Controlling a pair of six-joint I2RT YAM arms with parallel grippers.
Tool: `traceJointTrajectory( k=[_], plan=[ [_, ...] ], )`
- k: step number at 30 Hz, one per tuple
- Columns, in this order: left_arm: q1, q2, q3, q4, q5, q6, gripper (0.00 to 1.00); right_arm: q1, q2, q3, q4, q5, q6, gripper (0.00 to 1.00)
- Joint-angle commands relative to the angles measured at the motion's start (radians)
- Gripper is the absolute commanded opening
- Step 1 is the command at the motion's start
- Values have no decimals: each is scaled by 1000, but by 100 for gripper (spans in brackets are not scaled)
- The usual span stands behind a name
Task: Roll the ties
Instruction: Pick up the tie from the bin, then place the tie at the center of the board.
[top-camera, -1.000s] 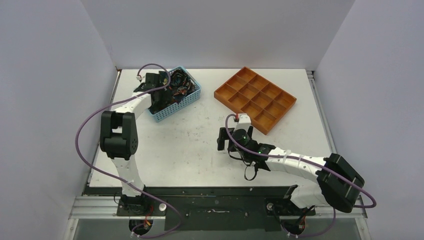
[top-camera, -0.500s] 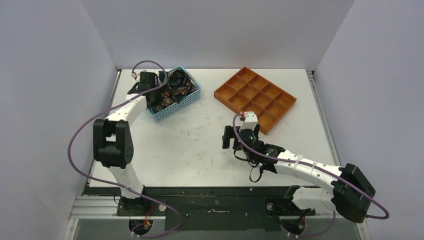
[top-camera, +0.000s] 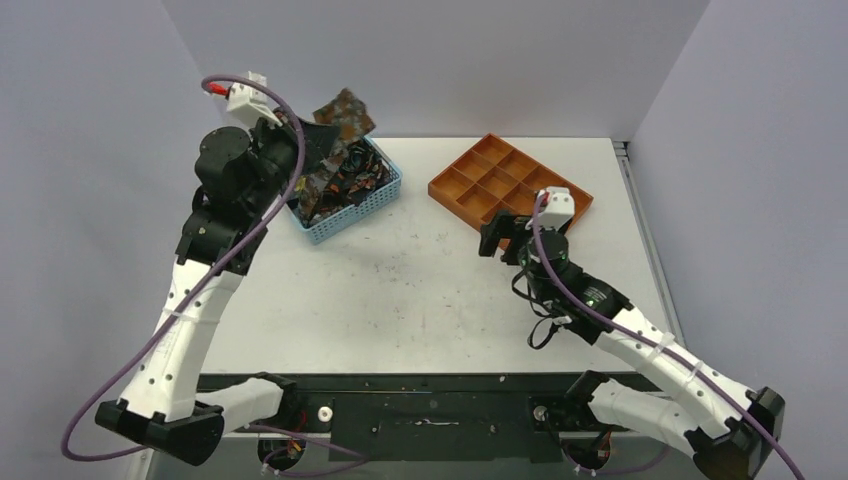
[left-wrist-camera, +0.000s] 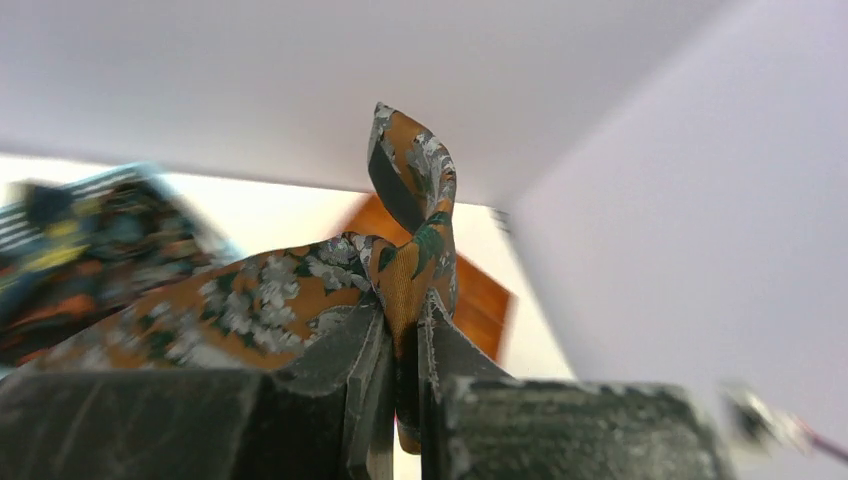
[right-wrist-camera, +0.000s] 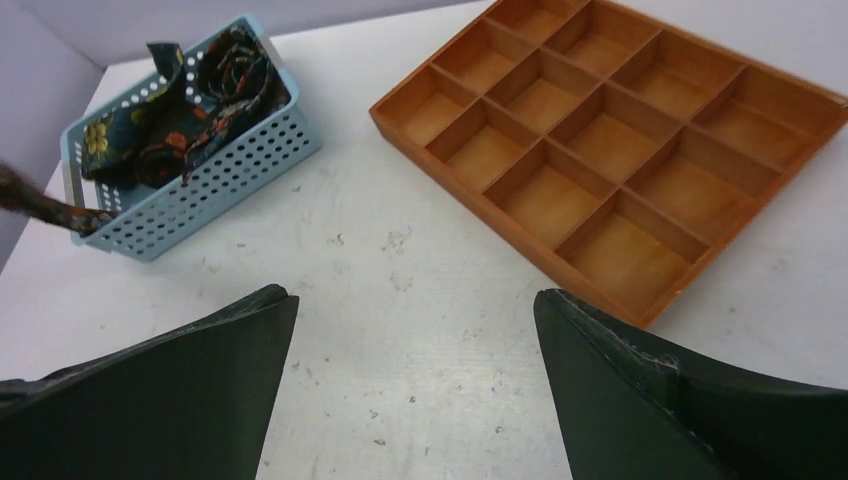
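Observation:
I need to swing my left gripper back over the table next, toward the side of the tray.
My left gripper (top-camera: 312, 130) is raised above the light-blue basket and shut on an orange floral tie (top-camera: 343, 108). In the left wrist view the tie (left-wrist-camera: 410, 200) is pinched between the jaws of the left gripper (left-wrist-camera: 402, 318). Its folded end sticks up above them and the rest trails left, down toward the basket. More dark patterned ties (top-camera: 338, 180) lie heaped in the basket, also seen as ties (right-wrist-camera: 190, 110) in the right wrist view. My right gripper (top-camera: 497, 235) hovers open over the table by the orange tray's near edge. Nothing is between the jaws of the right gripper (right-wrist-camera: 415, 295).
The light-blue mesh basket (top-camera: 372, 198) stands at the back left, also seen as the basket (right-wrist-camera: 215, 165). An orange compartment tray (top-camera: 452, 195) lies at the back right with bare compartments, and its rim (right-wrist-camera: 480, 210) is close ahead of my right fingers. White walls enclose the table.
My left gripper shut on a tie in the basket and lifted it high above the basket. My right arm swung right and back toward the tray, still open.

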Motion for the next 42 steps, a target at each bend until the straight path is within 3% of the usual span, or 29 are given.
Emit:
traceJointTrajectory(
  k=[1, 7, 11, 17, 20, 25, 27, 29, 30, 31, 32, 34, 42],
  plan=[
    [-193, -5, 126, 0, 177, 35, 0, -46, -81, 76, -49, 53, -53, 93],
    [-474, 27, 306, -2, 189, 47, 0, -63, -147, 99, -71, 98, -67, 92],
    [-511, 52, 452, 51, 243, -28, 0, -64, -187, 80, -83, 127, -47, 92],
    [-513, 39, 448, 170, 298, -120, 0, -66, -237, 13, -83, 161, -29, 92],
    [-505, -58, 258, 108, 157, -48, 0, -68, -256, -29, -88, 158, -6, 92],
    [-406, -325, -386, 130, -81, -32, 0, -68, -323, -124, -108, 151, 24, 92],
    [-333, -421, -635, 193, -67, -101, 0, -69, -334, -159, -102, 126, 41, 92],
    [-269, -470, -839, 267, -30, -162, 14, -69, -327, -191, -88, 77, 51, 92],
    [-249, -488, -920, 303, -6, -182, 33, -68, -317, -205, -81, 48, 54, 92],
    [-235, -503, -975, 313, 8, -193, 59, -68, -306, -219, -71, 21, 58, 92],
    [-228, -516, -1004, 312, 4, -203, 76, -68, -298, -233, -60, -8, 58, 92],
    [-225, -550, -1013, 258, -19, -200, 97, -68, -280, -260, -36, -68, 55, 92],
    [-226, -704, -896, -133, -308, -251, 97, -4, -102, -370, 128, -274, 79, 97]
  ],
)
